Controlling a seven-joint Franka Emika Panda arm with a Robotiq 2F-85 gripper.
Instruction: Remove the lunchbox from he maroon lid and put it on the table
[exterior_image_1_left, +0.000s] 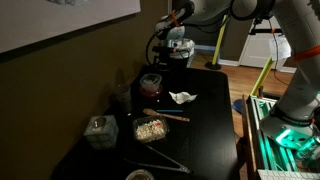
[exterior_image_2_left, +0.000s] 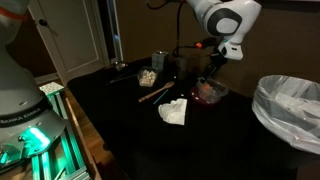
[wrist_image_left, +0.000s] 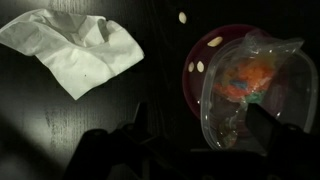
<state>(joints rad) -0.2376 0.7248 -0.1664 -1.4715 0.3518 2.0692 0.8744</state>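
The gripper will next move down with one finger inside the lunchbox and close, as the lunchbox's rim on the napkin side is below, between the open fingers.
The lunchbox (wrist_image_left: 250, 90), a small rectangular see-through tub with colourful contents, rests partly over the maroon lid (wrist_image_left: 212, 50) on the black table (wrist_image_left: 60, 130). It looks tilted. My gripper (wrist_image_left: 200, 132) is open just above it. One finger is over the tub's inside, the other over bare table beside it, with one side of the tub's rim between them. Both exterior views show the gripper (exterior_image_1_left: 155, 62) (exterior_image_2_left: 213, 70) right over the lunchbox (exterior_image_1_left: 150, 85) (exterior_image_2_left: 210, 91).
A crumpled white napkin (wrist_image_left: 75, 50) (exterior_image_1_left: 182, 97) lies beside the lid. A rectangular tub of beige food (exterior_image_1_left: 150, 128), a grey square container (exterior_image_1_left: 98, 130), a wooden stick (exterior_image_1_left: 165, 116) and tongs (exterior_image_1_left: 160, 160) lie further along. A bin with a white bag (exterior_image_2_left: 290, 105) stands off the table.
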